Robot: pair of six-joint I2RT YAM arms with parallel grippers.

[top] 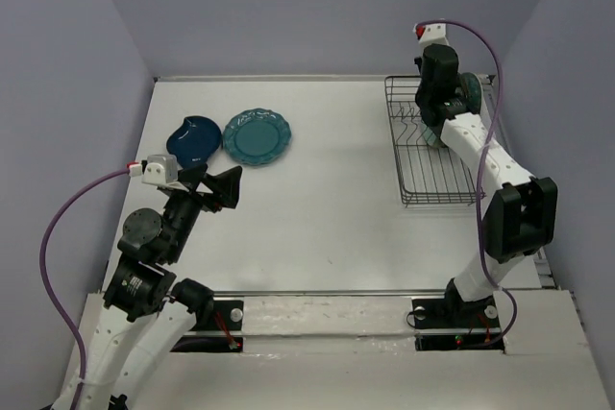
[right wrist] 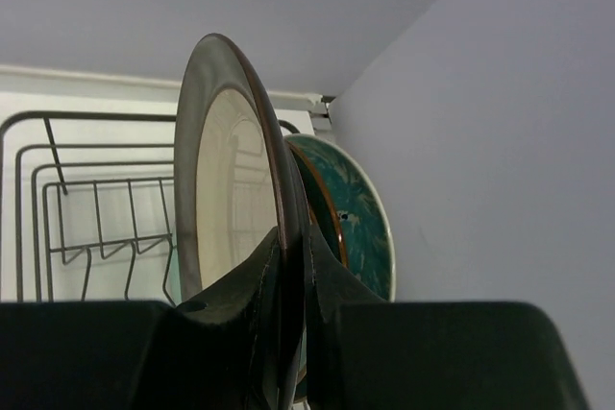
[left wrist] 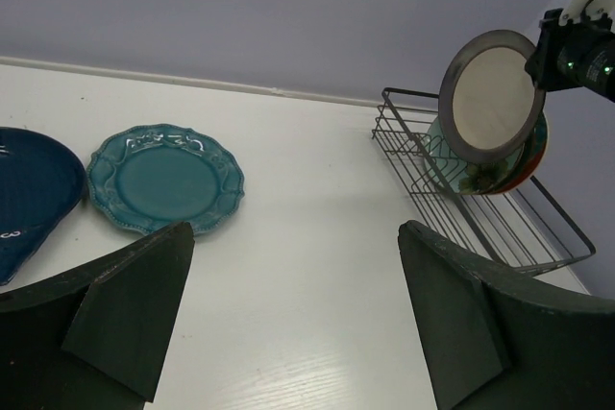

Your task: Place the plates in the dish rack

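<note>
The upright cream plate in my right gripper goes down among the rack's free wires (top: 427,135) beside the green plate below it next, and its rim is then released.
My right gripper (right wrist: 291,237) is shut on the rim of the cream plate with a dark rim (right wrist: 226,199) and holds it upright over the far end of the black wire dish rack (top: 437,180). Just behind it in the rack stands the red plate with teal flowers (right wrist: 360,218). In the left wrist view a pale green plate (left wrist: 437,136) also shows in the rack (left wrist: 500,228). The scalloped teal plate (top: 257,136) and the dark-blue leaf-shaped plate (top: 192,138) lie flat at the far left. My left gripper (top: 216,184) is open and empty, just short of them.
The grey back wall and the right side wall stand close to the rack's far end. Several upright tines in the near part of the rack (right wrist: 96,228) hold nothing. White table (top: 336,199) lies between the two flat plates and the rack.
</note>
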